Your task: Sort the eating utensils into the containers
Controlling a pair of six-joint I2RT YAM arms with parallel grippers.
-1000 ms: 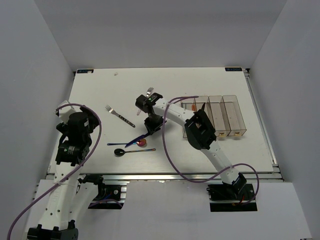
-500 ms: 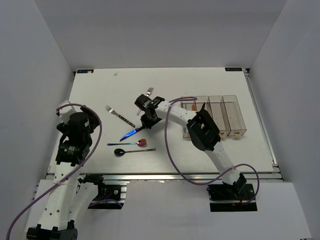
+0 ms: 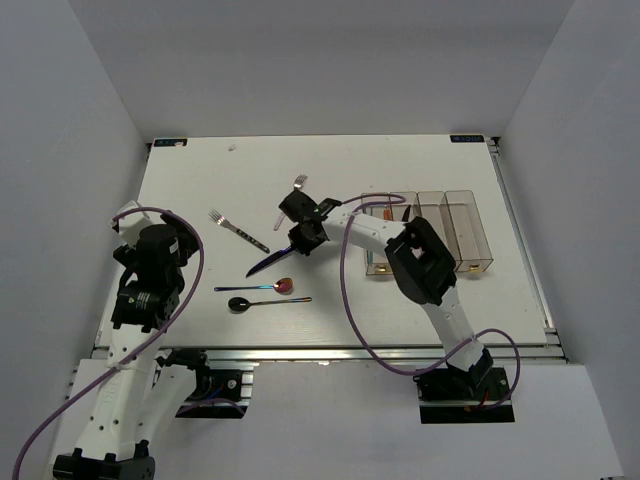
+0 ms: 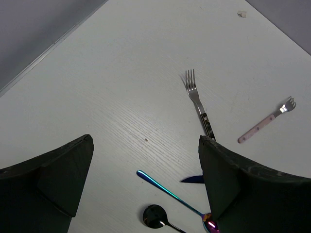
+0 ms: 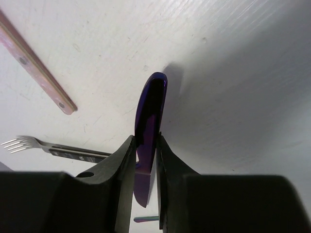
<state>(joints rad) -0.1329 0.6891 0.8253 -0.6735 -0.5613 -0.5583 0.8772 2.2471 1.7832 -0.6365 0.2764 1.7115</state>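
Note:
I will next use my right gripper to lift the slanted knife across to the right in the top view, turn it lengthwise, lower it and let it go in the container beside the one holding the orange utensil.
My right gripper [image 3: 302,238] [image 5: 146,155] is shut on a blue-purple knife [image 3: 268,263] [image 5: 152,104], and its blade points down-left just over the table. A red-bowled spoon with an iridescent handle [image 3: 258,288] [image 4: 165,189] and a black-bowled spoon [image 3: 240,303] [image 4: 155,217] lie below the knife. A silver dark-handled fork [image 3: 238,231] [image 4: 197,99] and a pink-handled fork [image 3: 292,200] [image 4: 267,119] lie nearby. The four clear containers [image 3: 470,235] stand to the right; the leftmost holds something orange. My left gripper [image 4: 146,141] is open and empty over the table's left side.
The right arm's purple cable [image 3: 345,290] loops over the table between the spoons and the bins. The table's right edge has a metal rail [image 3: 520,240]. White walls close in the left, right and back.
The right gripper has carried the knife up off the table, away from the spoons and slightly toward the far side. The left arm has not moved.

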